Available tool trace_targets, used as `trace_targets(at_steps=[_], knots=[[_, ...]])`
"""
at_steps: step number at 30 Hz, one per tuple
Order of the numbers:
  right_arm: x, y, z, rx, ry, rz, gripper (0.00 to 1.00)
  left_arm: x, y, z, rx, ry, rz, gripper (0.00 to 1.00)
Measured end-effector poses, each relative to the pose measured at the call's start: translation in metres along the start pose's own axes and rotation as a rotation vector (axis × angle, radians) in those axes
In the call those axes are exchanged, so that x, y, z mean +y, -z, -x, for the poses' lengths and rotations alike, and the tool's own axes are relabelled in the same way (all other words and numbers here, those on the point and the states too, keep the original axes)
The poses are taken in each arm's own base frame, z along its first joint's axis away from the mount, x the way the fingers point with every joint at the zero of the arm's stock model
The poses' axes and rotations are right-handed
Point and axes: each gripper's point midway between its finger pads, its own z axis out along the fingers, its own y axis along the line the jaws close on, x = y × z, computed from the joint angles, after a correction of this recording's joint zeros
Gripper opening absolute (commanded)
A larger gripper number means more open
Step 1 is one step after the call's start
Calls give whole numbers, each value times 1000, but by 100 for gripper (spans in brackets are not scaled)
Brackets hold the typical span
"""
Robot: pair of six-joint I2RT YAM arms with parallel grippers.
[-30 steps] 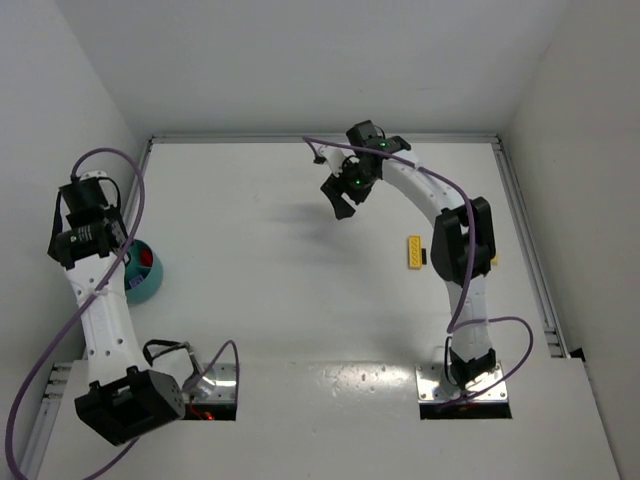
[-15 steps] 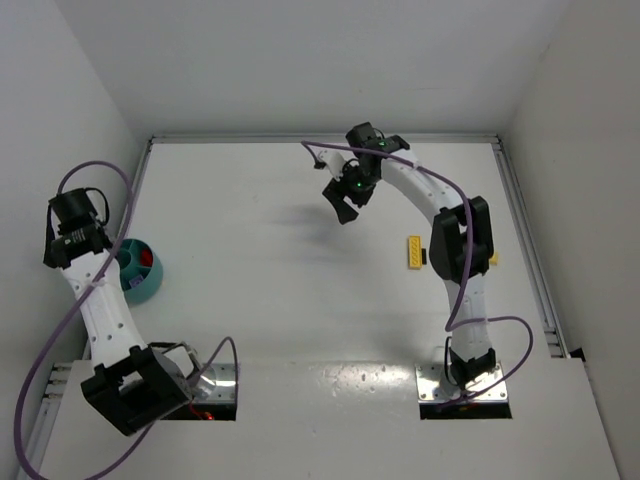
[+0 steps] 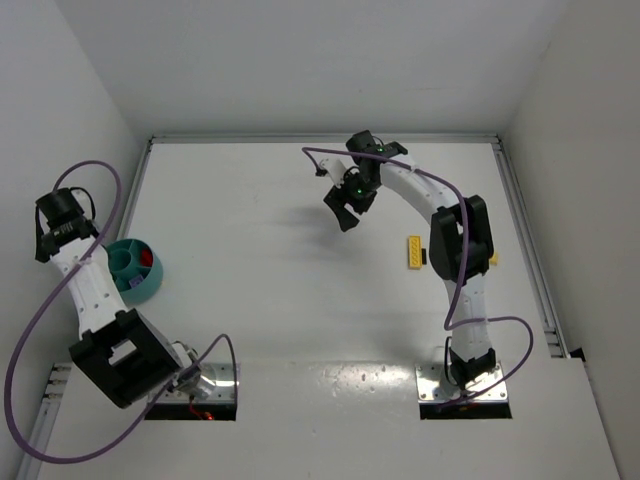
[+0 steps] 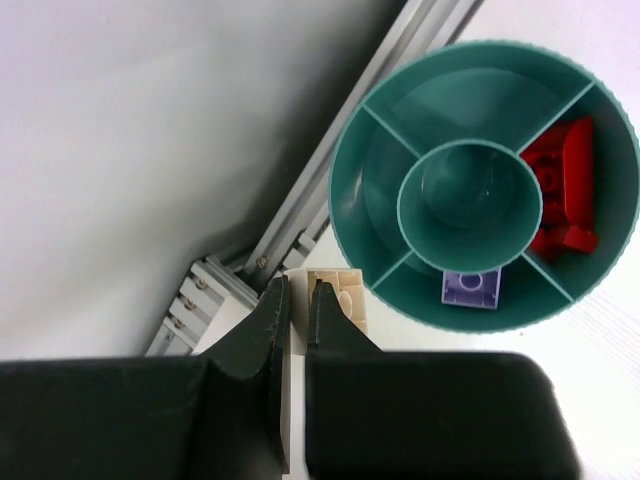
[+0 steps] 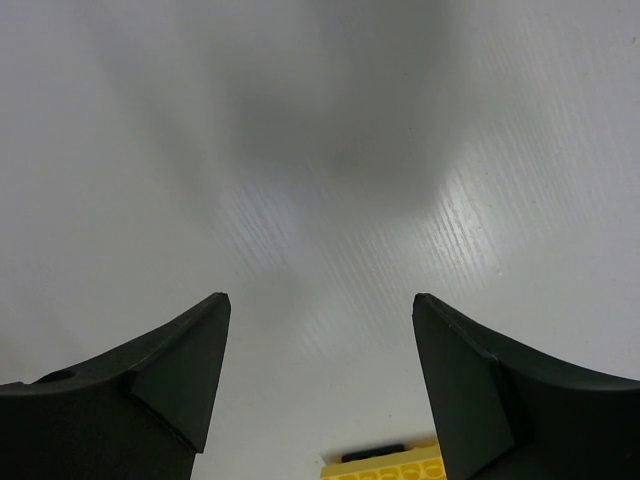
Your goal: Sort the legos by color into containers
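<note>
The cream brick (image 4: 343,290) comes down in my left gripper and shifts past the bowl's rim next. The gripper then releases it over the bowl's section (image 4: 378,194) beside the bar, which is empty.
The round teal bowl (image 3: 138,270) with inner dividers stands at the table's left edge. In the left wrist view the bowl (image 4: 400,120) holds red bricks (image 4: 562,190) in one compartment and a pale purple brick (image 4: 470,286) in another. My left gripper (image 4: 298,287) is shut on a pale cream brick (image 4: 343,290) just outside the bowl's rim. In the top view my left gripper (image 3: 62,228) is left of the bowl. My right gripper (image 3: 345,205) is open and empty above the table's far middle. A long yellow brick (image 3: 413,252) lies beside the right arm and shows in the right wrist view (image 5: 385,466).
An aluminium rail (image 4: 330,190) runs along the table's left edge next to the bowl, with the white wall behind it. A small yellow piece (image 3: 494,260) shows just right of the right arm. Silver base plates (image 3: 463,386) sit at the near edge.
My left arm has swung left and slightly to the front, so more of the bowl now shows. My right gripper has shifted only slightly.
</note>
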Motion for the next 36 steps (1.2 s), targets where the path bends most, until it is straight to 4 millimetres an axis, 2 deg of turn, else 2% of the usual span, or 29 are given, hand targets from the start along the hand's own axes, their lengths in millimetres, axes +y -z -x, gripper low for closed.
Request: trace_targets(at_steps=[6,16,27,34,36], knots=[[0,0,1,-6,-12,-4,74,0,-10,9,-20,-13,1,0],[-2,0,2,-5,-22,-12,74,-8,-29,7,-4,-44,-22,0],[-2,0,1,-1,-34,-20,74,-21,-47,-4,29,-66,-64,16],[-4,0,0,4,-37,-29,74,-27,-54,-8,39,-78,-90,42],[-3,0,-1,6,-38,-28,74,-26,-55,-7,34,-78,-87,42]])
